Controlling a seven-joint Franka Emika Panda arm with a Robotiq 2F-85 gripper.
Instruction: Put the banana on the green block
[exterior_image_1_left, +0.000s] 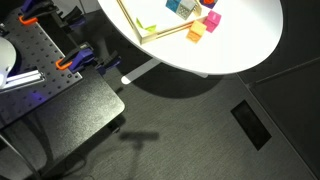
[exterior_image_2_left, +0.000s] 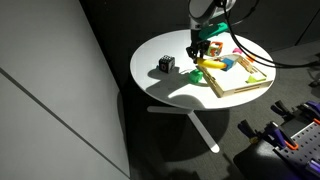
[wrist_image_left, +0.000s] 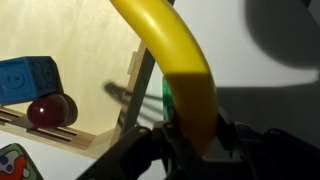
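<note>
My gripper holds the banana, which still hangs partly over the tray, so next it needs to move away from that tray and down over the green block (exterior_image_2_left: 198, 76) (wrist_image_left: 166, 100) to release it.
In the wrist view a long curved yellow banana (wrist_image_left: 170, 45) runs from the top of the frame down between my gripper's fingers (wrist_image_left: 190, 135), which are shut on its lower end. A narrow strip of the green block (wrist_image_left: 166, 100) shows just beside and under the banana, next to the wooden tray's edge. In an exterior view my gripper (exterior_image_2_left: 200, 50) hangs low over the round white table (exterior_image_2_left: 165, 85), with the yellow banana (exterior_image_2_left: 211, 63) and a green piece (exterior_image_2_left: 199, 72) right below it.
A wooden tray (exterior_image_2_left: 240, 88) lies on the table; in the wrist view it (wrist_image_left: 90, 60) holds a blue block (wrist_image_left: 25, 78) and a red ball (wrist_image_left: 52, 110). A black cube (exterior_image_2_left: 166, 65) stands apart. Coloured blocks (exterior_image_1_left: 195, 30) lie by the tray.
</note>
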